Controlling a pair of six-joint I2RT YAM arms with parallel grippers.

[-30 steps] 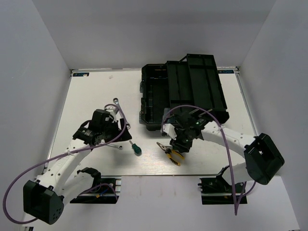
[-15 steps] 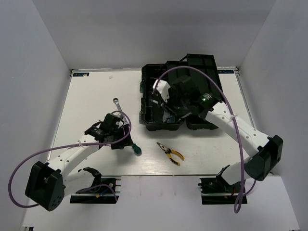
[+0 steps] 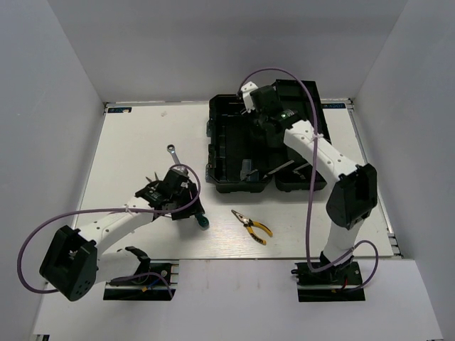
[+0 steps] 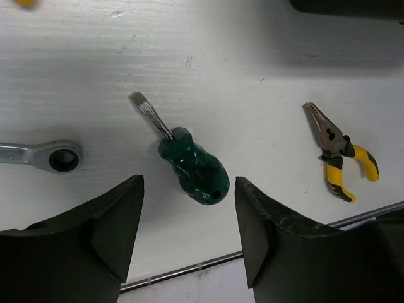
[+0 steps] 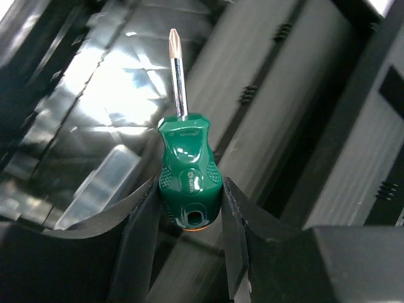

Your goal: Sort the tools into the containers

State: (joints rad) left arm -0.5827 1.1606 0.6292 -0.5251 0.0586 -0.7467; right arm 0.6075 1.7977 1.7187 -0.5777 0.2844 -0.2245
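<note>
I should next lower my right gripper toward the slotted grey tray (image 5: 222, 95) inside the black toolbox and let go of the screwdriver there, because the tray below it is bare.
My right gripper (image 3: 260, 112) is shut on a green-handled Phillips screwdriver (image 5: 188, 169) and holds it above the rear of the open black toolbox (image 3: 226, 145), tip pointing into its interior (image 5: 284, 95). My left gripper (image 3: 190, 207) is open and low over the table. A second green-handled flat-blade screwdriver (image 4: 192, 170) lies just ahead of its fingertips (image 4: 129, 196), untouched; it also shows in the top view (image 3: 202, 222). A silver wrench (image 3: 173, 153) lies left of it, its ring end in the left wrist view (image 4: 47, 156). Yellow-handled pliers (image 3: 252, 226) lie on the table to the right, also in the left wrist view (image 4: 341, 161).
The toolbox lid (image 3: 295, 128) stands open at the back right. Something silvery (image 3: 284, 168) lies inside the box's front part, too small to tell. The table's near edge rail (image 4: 189, 270) runs just behind the left fingers. White walls enclose the table.
My right arm has swung from the front of the table by the pliers up over the toolbox's rear. My left gripper has moved right to the green screwdriver on the table.
</note>
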